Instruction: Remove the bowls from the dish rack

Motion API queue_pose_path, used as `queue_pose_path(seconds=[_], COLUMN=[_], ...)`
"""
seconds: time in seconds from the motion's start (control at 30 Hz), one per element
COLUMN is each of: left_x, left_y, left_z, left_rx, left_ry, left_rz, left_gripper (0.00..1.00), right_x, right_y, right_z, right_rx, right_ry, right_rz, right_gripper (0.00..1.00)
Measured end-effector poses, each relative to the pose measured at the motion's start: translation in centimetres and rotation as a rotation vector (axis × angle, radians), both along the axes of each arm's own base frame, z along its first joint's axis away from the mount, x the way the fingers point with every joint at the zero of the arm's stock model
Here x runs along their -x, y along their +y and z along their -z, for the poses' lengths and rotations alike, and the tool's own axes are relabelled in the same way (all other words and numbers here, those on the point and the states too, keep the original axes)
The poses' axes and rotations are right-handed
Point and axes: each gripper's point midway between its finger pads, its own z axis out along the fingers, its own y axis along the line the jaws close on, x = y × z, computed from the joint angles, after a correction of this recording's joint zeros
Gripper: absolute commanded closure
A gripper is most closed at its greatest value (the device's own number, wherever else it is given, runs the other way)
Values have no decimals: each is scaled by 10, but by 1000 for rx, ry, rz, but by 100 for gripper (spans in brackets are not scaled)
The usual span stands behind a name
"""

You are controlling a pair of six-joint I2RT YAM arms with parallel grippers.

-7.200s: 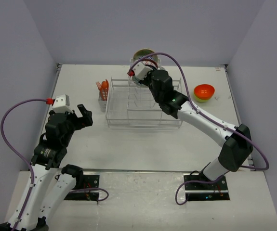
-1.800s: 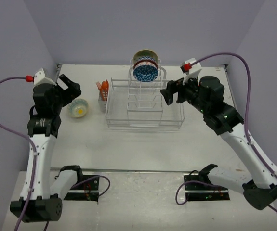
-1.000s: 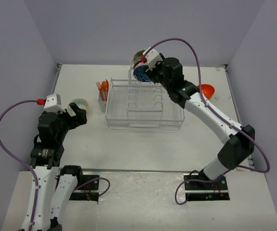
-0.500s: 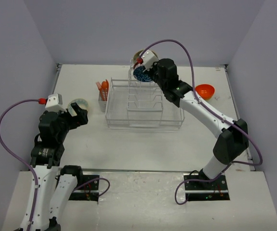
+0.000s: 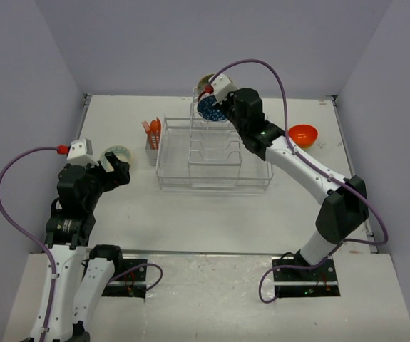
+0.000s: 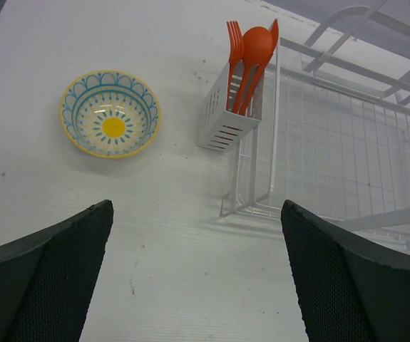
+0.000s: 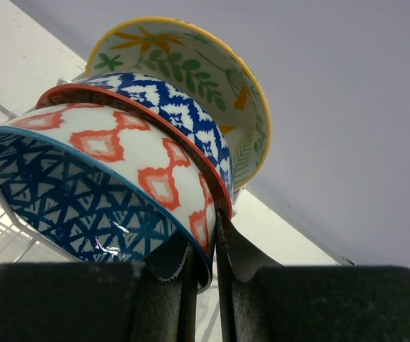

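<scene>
My right gripper should next lift, cross back, lower and release, as tabletop outside the rack, by the orange bowl, is below, to its right in the top view.
The white wire dish rack (image 5: 212,160) stands mid-table. In its tall far slots stand three bowls on edge: a front bowl (image 7: 105,185), blue-patterned inside with red diamonds outside, a blue bowl with a red rim (image 7: 183,114), and a cream leaf-and-flower bowl (image 7: 212,64). My right gripper (image 7: 203,249) is shut on the front bowl's rim; from above it (image 5: 217,107) is at the rack's far end. My left gripper (image 6: 197,285) is open and empty above the table, near a yellow-centred teal-patterned bowl (image 6: 110,122), also seen from above (image 5: 114,152).
The cutlery holder with orange utensils (image 6: 247,64) hangs on the rack's left side (image 5: 152,135). An orange bowl (image 5: 303,133) sits on a lime-green one at the right of the table. Purple walls enclose the far and side edges.
My right gripper came from the right of the rack to the upright bowls and closed on the front bowl's rim. My left arm drew back from the teal-patterned bowl on the table.
</scene>
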Motion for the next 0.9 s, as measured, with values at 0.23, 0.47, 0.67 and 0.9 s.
queue_pose_path(seconds=[0.23,0.47,0.67,0.9], left_x=[0,0,1,1], left_y=[0,0,0,0], left_z=[0,0,-1,-2], left_rx=[0,0,0,0], left_ry=[0,-1,-5,-8], left_rz=[0,0,0,0], left_gripper=[0,0,0,0], right_x=[2,4,9,15], right_y=[-1,-3,-5,-7], right_z=[1,-1,-1,-8], right_rx=[-17,-29,-32,-45], right_ry=[-11,-10,4,9], right_rz=[4,14,15,15], right_gripper=[100,100,100,100])
